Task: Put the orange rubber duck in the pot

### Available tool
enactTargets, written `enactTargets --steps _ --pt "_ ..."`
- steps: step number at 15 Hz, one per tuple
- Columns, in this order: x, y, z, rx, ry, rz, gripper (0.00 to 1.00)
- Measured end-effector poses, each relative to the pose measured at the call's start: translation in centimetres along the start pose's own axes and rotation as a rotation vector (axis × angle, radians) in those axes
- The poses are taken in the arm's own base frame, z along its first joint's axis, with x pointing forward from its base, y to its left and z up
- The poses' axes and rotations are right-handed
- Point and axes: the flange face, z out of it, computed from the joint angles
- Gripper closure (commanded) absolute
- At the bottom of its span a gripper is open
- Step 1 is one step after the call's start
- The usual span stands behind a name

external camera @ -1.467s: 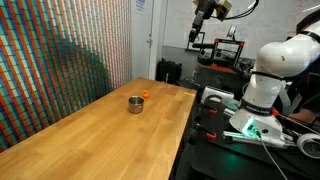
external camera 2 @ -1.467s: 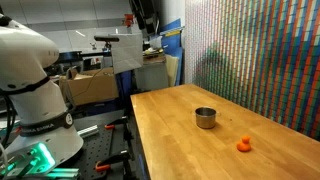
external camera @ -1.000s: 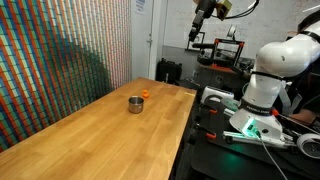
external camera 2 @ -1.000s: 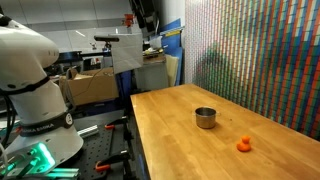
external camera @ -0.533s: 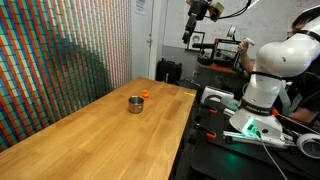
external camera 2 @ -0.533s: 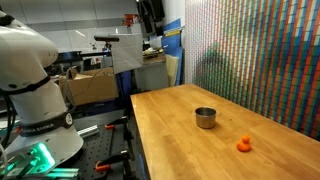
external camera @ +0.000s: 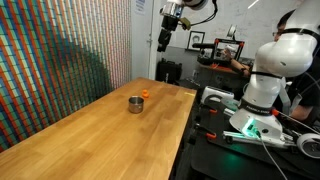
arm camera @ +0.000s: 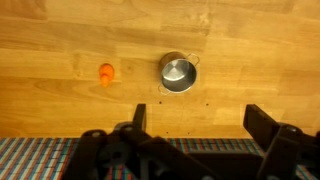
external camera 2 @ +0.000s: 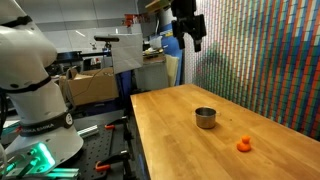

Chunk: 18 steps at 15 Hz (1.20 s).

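Observation:
The gripper shifts toward the left in the wrist view next and lowers onto the rubber duck. The duck lies aside, far below the gripper's spread fingers.
The orange rubber duck (external camera: 145, 94) (external camera 2: 243, 145) (arm camera: 107, 73) lies on the wooden table (external camera: 110, 130) beside the small grey metal pot (external camera: 135, 103) (external camera 2: 205, 118) (arm camera: 178, 73), apart from it. The pot stands upright and empty. My gripper (external camera: 164, 38) (external camera 2: 188, 40) hangs high above the table, well above both. In the wrist view its two dark fingers (arm camera: 200, 125) are spread wide apart with nothing between them, and the pot and duck show far below.
A colourful patterned wall (external camera: 60, 60) (external camera 2: 270, 60) runs along one long side of the table. The robot base (external camera: 262, 90) (external camera 2: 30, 90) stands off the opposite long side, with lab benches and equipment (external camera: 225, 50) beyond.
The arm has swung over toward the table, carrying the gripper from beside the robot to high above the table. The duck and pot have not moved.

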Motion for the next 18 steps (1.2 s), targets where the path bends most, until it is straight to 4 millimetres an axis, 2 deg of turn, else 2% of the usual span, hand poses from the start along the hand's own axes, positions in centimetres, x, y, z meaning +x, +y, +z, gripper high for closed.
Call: enactTargets --steps 4,7,10,12,18 --pt "3.1 5.0 4.8 -0.038 -0.05 0.069 0.0" --pt "4.0 8.9 8.6 -0.067 -0.082 0.117 0.0" --pt "4.7 11.7 12.5 -0.098 -0.107 0.138 0.0" --pt "5.2 12.5 15.0 -0.106 -0.119 0.143 0.0" --pt "6.3 12.9 22.7 -0.121 -0.141 0.164 0.0"
